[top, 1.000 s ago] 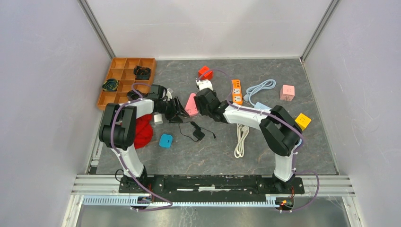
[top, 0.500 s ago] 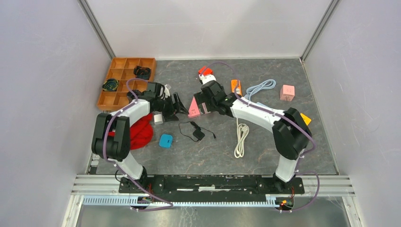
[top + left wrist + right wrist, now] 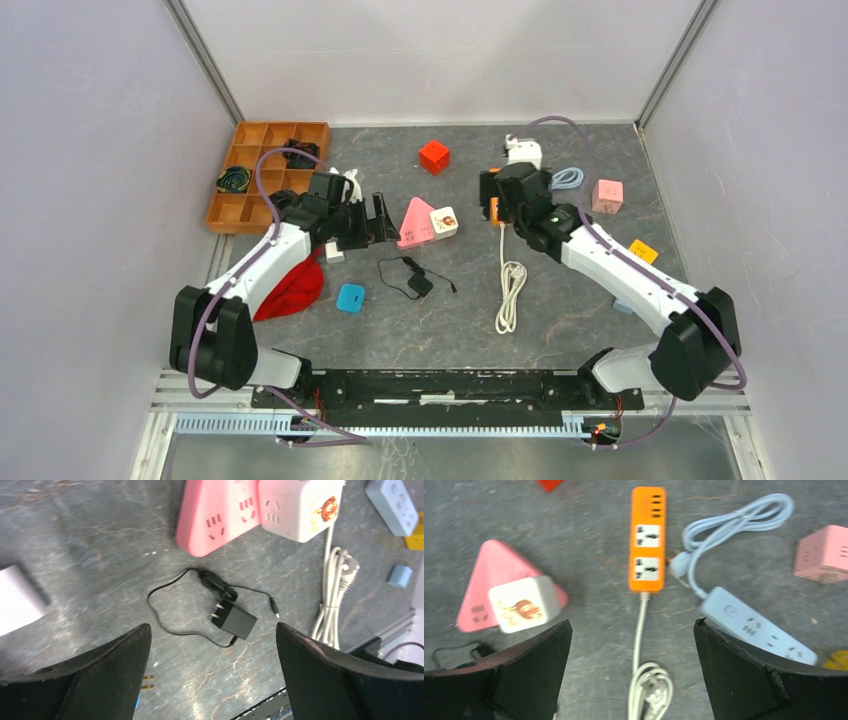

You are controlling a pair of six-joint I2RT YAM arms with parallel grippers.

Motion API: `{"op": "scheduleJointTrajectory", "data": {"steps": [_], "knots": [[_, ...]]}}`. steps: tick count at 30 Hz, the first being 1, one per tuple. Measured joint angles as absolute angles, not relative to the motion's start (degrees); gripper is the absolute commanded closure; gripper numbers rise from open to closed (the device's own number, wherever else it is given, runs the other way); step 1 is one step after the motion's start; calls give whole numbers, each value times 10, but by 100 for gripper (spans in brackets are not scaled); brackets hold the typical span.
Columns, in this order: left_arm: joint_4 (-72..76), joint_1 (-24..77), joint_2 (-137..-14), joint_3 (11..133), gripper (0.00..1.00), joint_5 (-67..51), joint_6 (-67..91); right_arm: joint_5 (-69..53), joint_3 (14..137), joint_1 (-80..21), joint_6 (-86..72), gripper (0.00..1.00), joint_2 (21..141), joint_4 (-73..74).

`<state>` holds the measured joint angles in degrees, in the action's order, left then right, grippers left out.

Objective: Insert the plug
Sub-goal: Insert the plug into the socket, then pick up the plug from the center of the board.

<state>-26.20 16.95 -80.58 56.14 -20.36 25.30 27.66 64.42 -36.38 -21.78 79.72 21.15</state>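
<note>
The red cube [image 3: 434, 157] [image 3: 549, 484] lies outward of the robot's right gripper and to its left in the top view, so the right gripper needs to move there and down next, with its open fingers on either side of the cube.
The pink triangular socket block [image 3: 411, 222] lies flat at the table's middle, with the white cube plug [image 3: 444, 221] seated against its right side. In the left wrist view the pink socket block [image 3: 220, 515] and the white plug [image 3: 300, 507] sit joined at the top. My left gripper [image 3: 384, 221] stands open just left of the block and holds nothing; its jaws [image 3: 212, 630] frame the black adapter and its thin cord. My right gripper [image 3: 496, 198] is open, off to the right above the orange power strip [image 3: 647, 540], apart from the white plug [image 3: 524, 605].
A black adapter with a thin cord [image 3: 235, 620] and a coiled white cable [image 3: 511, 285] lie in front of the socket block. Around them are a blue power strip [image 3: 756, 625], a pink cube [image 3: 607, 196], a red cube [image 3: 433, 156], a wooden tray [image 3: 265, 170] and a red cloth [image 3: 295, 285].
Both grippers opened and let go of the socket block and plug. The right arm swung away to the right and back; the left drew slightly left. The joined block now lies flat.
</note>
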Motion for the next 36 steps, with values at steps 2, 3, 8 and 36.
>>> {"op": "scheduleJointTrajectory", "data": {"steps": [2,3,8,36], "knots": [[-271,170,-787,556,0,-177,250,277,627,-337,-208,2,778,203],[-274,170,-775,551,0,-165,249,270,619,-325,-200,2,771,198],[-284,168,-697,514,0,-124,248,224,619,-295,-140,2,790,135],[-296,168,-598,447,6,-98,239,33,1060,-299,45,9,1341,-106]]}}
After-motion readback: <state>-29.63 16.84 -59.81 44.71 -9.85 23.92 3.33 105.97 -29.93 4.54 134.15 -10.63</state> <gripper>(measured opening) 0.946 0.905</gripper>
